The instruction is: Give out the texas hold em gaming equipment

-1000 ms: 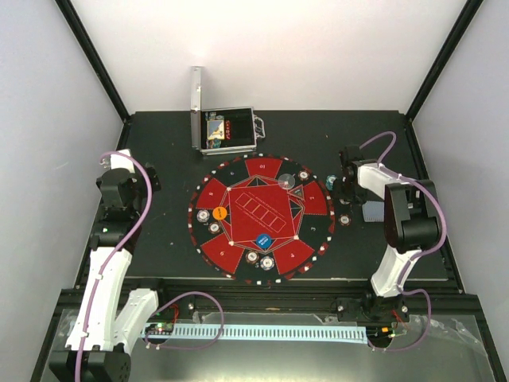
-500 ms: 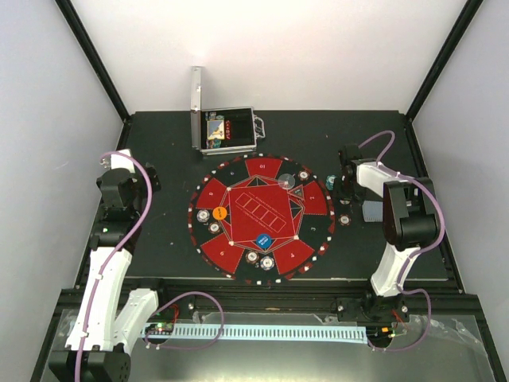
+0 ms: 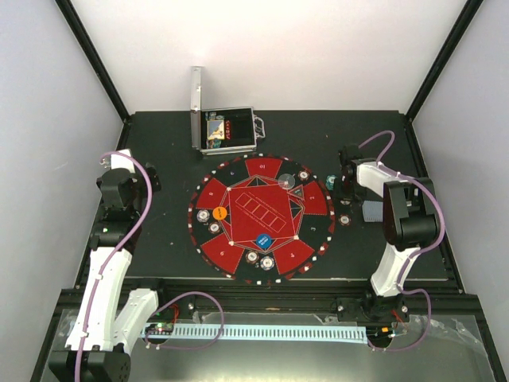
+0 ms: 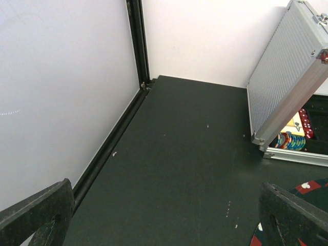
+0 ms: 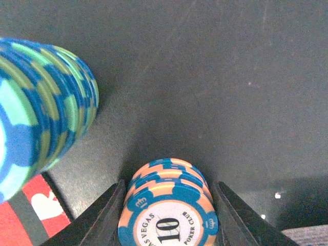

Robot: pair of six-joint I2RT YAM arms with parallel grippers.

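My right gripper should next lift, move left in the top view and lower onto the mat (image 3: 238, 195) beside its lone chip to release, because other gaps hold pairs.
My right gripper (image 5: 169, 187) is shut on a short stack of orange-and-blue poker chips (image 5: 169, 205) marked 10, which rests on the black table. A taller teal-and-blue chip stack (image 5: 48, 102) stands just to its left. From above, the right gripper (image 3: 344, 188) sits right of the round mat (image 3: 238, 195), beside the teal stack (image 3: 329, 181). Another chip stack (image 3: 344, 217) and grey-blue cards (image 3: 372, 212) lie near it. Chips (image 3: 252, 257), an orange disc (image 3: 220, 213) and a blue disc (image 3: 264, 241) lie on the mat. My left gripper (image 4: 164, 225) is open over bare table.
The open silver case (image 3: 227, 131) stands at the back, its lid (image 4: 287, 77) upright, with chips (image 4: 288, 139) inside. A black frame rail (image 4: 110, 148) and white walls border the table on the left. The left arm (image 3: 119, 191) is folded at the left edge.
The right gripper's fingers have closed in on the orange-and-blue chip stack. Both arms have stayed where they were.
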